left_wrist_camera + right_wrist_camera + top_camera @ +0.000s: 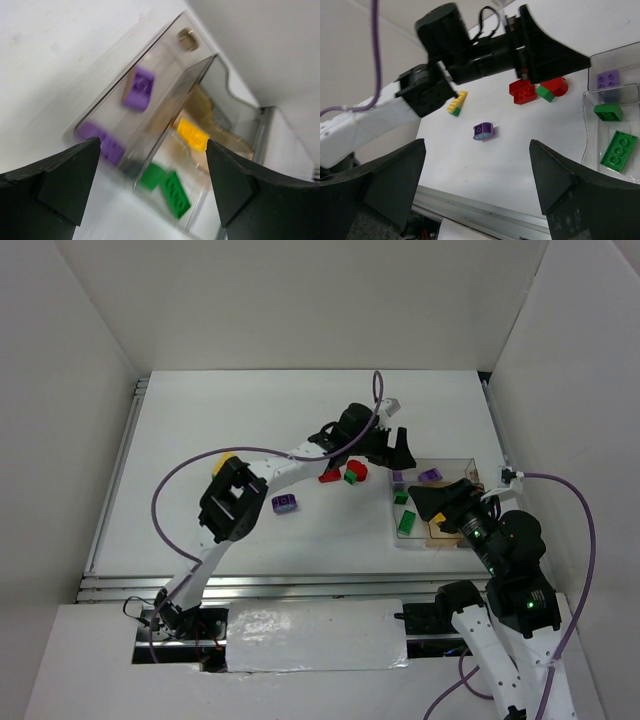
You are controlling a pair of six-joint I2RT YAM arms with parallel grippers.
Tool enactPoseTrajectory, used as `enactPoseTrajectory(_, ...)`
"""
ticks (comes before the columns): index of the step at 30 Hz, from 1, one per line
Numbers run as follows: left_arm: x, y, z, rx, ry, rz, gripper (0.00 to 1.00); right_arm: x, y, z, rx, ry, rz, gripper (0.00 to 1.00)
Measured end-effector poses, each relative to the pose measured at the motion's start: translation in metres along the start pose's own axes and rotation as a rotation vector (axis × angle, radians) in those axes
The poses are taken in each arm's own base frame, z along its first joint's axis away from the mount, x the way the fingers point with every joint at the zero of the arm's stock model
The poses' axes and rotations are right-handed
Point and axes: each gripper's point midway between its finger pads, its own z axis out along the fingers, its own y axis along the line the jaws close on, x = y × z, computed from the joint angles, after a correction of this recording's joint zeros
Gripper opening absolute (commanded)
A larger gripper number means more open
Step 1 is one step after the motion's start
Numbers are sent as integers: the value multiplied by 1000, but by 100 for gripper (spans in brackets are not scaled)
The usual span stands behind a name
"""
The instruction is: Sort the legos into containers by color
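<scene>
The robot will next swing its left gripper back past the red bricks and down to the purple brick on the tabletop outside the container.
The clear divided container (455, 468) stands at the right. It holds two purple bricks (429, 476), two green bricks (407, 521) and a yellow brick (440, 530). My left gripper (398, 454) is open and empty, just left of the container's far end; its wrist view shows the purple (139, 89), green (172, 187) and yellow (192, 132) bricks inside. My right gripper (426, 502) is open and empty above the container's near part. On the table lie two red bricks (522, 91), a green brick (545, 93), a purple brick (483, 131) and a yellow-green brick (457, 102).
The left arm (235, 495) arches across the table's middle, its purple cable looping above it. White walls stand at the left, back and right. A metal rail (240, 585) runs along the table's near edge.
</scene>
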Motion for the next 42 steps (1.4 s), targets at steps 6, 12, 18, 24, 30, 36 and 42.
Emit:
enactPoseTrajectory(6,-37,-4,-97,-309,-128,-2,100,4,2,2,-16,22,-3,100)
enactPoseTrajectory(12,-71,18,-225,-680,-314,-119,100,32,-13,21,7,139,14,100)
enactPoseTrajectory(18,36,104,-270,-997,-59,-205,99,42,-16,26,4,188,26,100)
enactPoseTrajectory(24,97,126,-277,-1097,129,-239,100,41,-9,25,-31,185,26,100)
enactPoseTrajectory(30,113,132,-277,-1108,132,-267,100,41,-7,23,-41,187,25,100)
enactPoseTrajectory(36,134,143,-273,-1136,160,-309,90,44,-5,24,-63,195,25,100)
enactPoseTrajectory(42,149,156,-262,-1146,185,-326,62,47,-7,25,-61,203,27,100)
